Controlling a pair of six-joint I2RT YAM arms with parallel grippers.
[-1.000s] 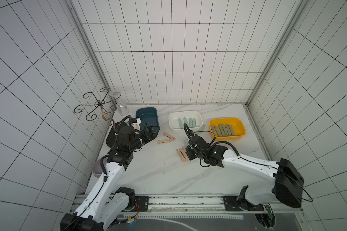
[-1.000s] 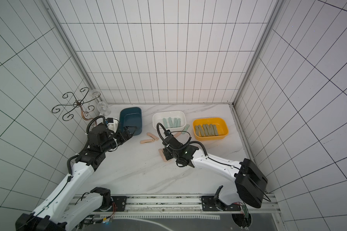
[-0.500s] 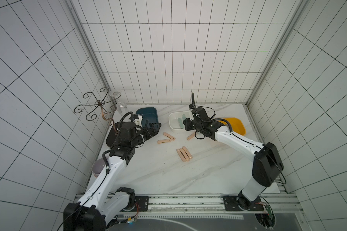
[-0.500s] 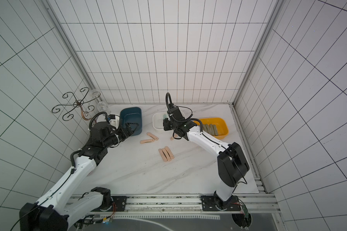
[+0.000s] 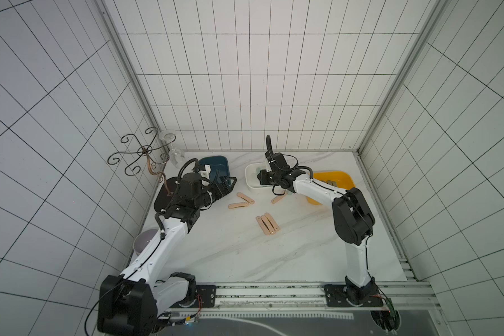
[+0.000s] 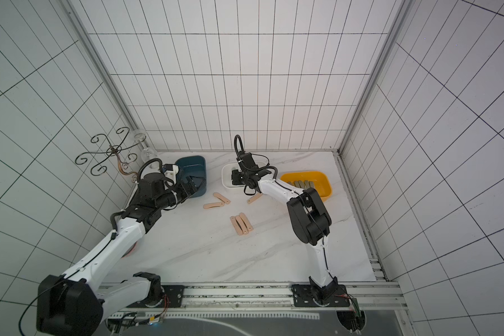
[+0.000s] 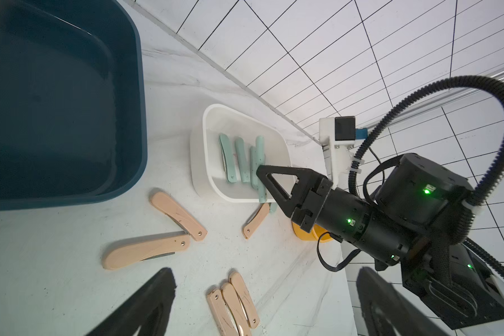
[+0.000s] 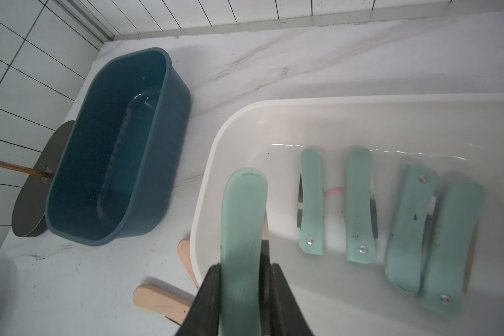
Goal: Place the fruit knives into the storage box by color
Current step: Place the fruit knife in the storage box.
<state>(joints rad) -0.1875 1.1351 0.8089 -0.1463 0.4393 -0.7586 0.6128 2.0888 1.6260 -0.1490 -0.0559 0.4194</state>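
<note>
My right gripper will next lower its knife onto the bare bottom at the white box's end (image 5: 254, 177) (image 8: 281, 193) by the dark blue box and let go of it, since mint-green knives lie alongside.
My right gripper (image 8: 243, 270) is shut on a mint-green fruit knife (image 8: 243, 232), held over the near-left corner of the white storage box (image 8: 207, 174). Several mint-green knives (image 8: 312, 203) lie inside that box. Both top views show this gripper (image 5: 262, 177) at the white box (image 6: 226, 177). Olive-grey knives (image 5: 330, 182) lie in the yellow box (image 5: 345, 179). Peach-pink knives are loose on the table: three side by side (image 5: 266, 223), two touching (image 5: 242, 200) and one (image 5: 278, 199). My left gripper (image 7: 262, 314) hangs open and holds nothing, beside the dark blue box (image 5: 216, 163).
A wire stand (image 5: 141, 151) on a dark oval base, with a glass (image 5: 172, 145), fills the back left corner. A grey bowl (image 5: 143, 244) sits at the table's left edge under my left arm. Tiled walls close three sides; a rail (image 5: 274, 293) runs along the front.
My right arm has swung from beside the three pink knives back to the white box, carrying the mint-green knife. My left arm has barely moved.
</note>
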